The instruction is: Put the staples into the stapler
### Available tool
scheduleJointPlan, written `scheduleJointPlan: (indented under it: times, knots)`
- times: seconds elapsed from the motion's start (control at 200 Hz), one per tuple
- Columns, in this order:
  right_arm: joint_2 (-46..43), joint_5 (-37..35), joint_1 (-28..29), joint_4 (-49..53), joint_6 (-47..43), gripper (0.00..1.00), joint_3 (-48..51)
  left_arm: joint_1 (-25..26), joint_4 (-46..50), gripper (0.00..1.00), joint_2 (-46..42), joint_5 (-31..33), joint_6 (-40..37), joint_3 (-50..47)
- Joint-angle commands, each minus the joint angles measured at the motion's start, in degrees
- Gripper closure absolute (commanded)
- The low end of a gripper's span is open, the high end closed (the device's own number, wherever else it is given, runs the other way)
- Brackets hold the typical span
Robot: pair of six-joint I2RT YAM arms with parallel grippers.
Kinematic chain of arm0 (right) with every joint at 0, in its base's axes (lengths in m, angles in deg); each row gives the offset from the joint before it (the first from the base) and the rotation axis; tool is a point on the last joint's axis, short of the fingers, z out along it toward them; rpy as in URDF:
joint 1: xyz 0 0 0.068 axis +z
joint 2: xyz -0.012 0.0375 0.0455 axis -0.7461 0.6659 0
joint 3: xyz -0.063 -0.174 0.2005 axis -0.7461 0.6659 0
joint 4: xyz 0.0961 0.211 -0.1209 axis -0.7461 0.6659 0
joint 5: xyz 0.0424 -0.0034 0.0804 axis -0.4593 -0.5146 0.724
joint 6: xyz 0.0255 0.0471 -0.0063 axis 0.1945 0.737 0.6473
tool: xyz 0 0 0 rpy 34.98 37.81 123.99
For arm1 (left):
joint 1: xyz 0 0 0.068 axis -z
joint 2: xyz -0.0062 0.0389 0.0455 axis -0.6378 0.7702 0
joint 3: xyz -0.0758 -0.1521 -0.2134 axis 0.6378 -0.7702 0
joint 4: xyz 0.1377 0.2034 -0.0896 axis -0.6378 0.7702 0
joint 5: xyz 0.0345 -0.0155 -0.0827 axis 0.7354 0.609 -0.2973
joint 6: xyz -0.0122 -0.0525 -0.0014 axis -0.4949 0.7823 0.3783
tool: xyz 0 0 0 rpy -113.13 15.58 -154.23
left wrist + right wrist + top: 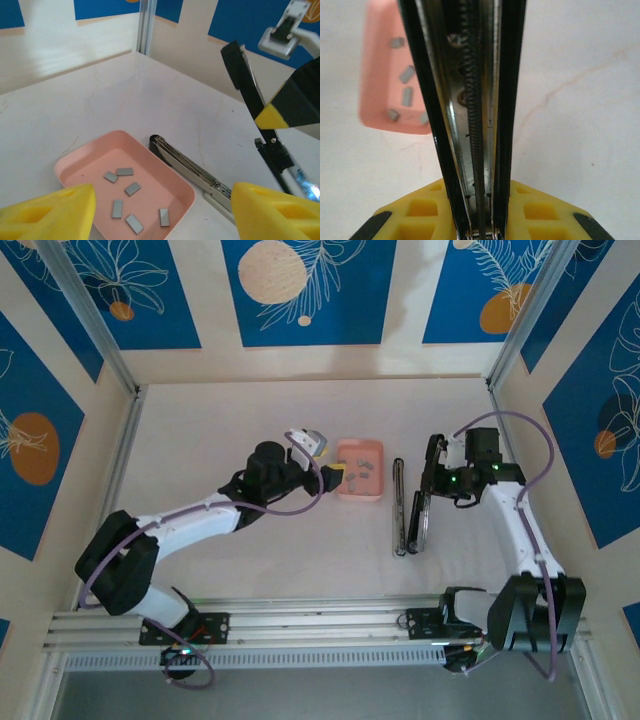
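Note:
The bare table beside the other stapler is clear, so I should next lower the open stapler in my right gripper down onto that part of the table and let it go.
One stapler lies hinged open on the table, right of the pink tray. Its magazine channel is exposed and rests flat. A second open stapler is raised above the table, and my right gripper is shut on that second stapler, with the spring and rail running up between the yellow fingers. Several small grey staples lie loose in the tray. My left gripper hovers open above the tray's near end with nothing between its fingers; from above the left gripper is at the tray's left edge.
The right arm's wrist stands just right of the stapler it holds. Patterned blue and wood walls close in the table on three sides, with metal posts at the back corners. Bare tabletop stretches behind and left of the tray.

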Motion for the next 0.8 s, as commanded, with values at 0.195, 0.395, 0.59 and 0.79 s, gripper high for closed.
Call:
scheduleJointPlan:
  times: [0.195, 0.395, 0.59, 0.79]
  knots:
    - [11.2, -8.3, 0.3, -1.8, -0.1, 1.00, -4.7, 0.9, 2.6, 0.29, 2.0, 3.7, 1.1, 1.6]
    - [19.0, -11.4, 1.6, 1.5, -1.6, 1.00, -8.8, 0.9, 3.3, 0.30, 3.8, 3.3, 1.4, 2.8]
    - [23.3, -12.3, 2.6, 4.2, -2.2, 1.00, -11.2, 1.0, 3.9, 0.31, 5.7, 2.4, 3.2, 3.6]
    - [26.6, -10.3, 3.3, 4.8, -2.4, 1.00, -11.1, 1.1, 5.8, 0.31, 8.0, 2.9, 4.8, 5.1]
